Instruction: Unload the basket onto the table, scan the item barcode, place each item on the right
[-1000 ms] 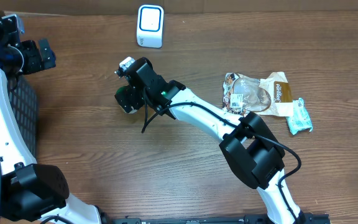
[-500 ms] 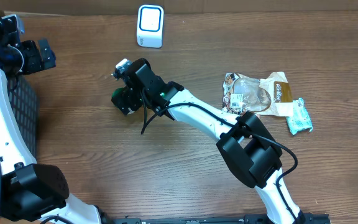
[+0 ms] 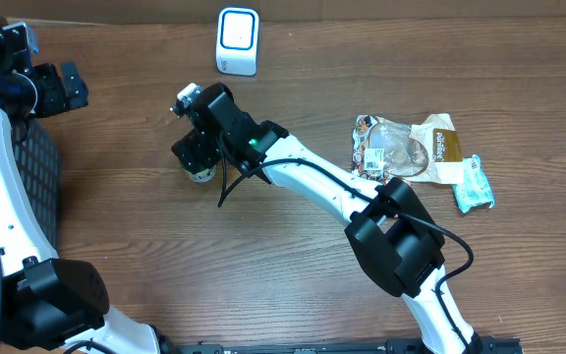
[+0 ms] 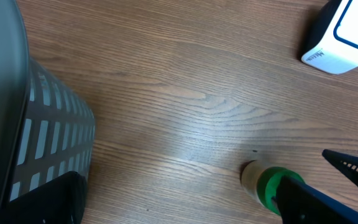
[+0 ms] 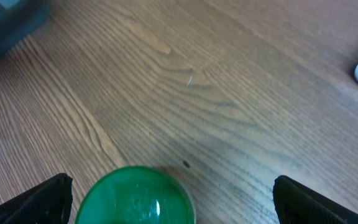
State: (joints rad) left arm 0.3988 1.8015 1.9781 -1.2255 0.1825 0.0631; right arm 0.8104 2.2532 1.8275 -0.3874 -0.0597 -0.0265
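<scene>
I need to lower the fingers of my right gripper to the left in the wrist view next, around the green lid (image 5: 135,198), and close them.
The item is a small container with a green lid (image 5: 135,198) and a pale beige end (image 4: 252,176). It sits on the wooden table left of centre. In the overhead view only its pale edge (image 3: 200,174) shows from under my right gripper (image 3: 195,147). That right gripper (image 5: 176,205) hangs open just above it, with the lid between the fingers (image 5: 42,198) and nearer the left one, touching neither. The white scanner (image 3: 238,41) stands at the table's back edge. At the far left my left gripper (image 3: 57,87) is open and empty, well away from the item.
A dark mesh basket (image 3: 32,167) stands along the left edge, close under my left arm. Snack packets (image 3: 411,147) and a teal sachet (image 3: 474,185) lie to the right. The right arm (image 3: 322,187) stretches across the table's middle.
My right gripper has moved a little up and to the left, over the item. Its green lid, visible in the overhead view before, is now hidden beneath it. The left arm has not moved.
</scene>
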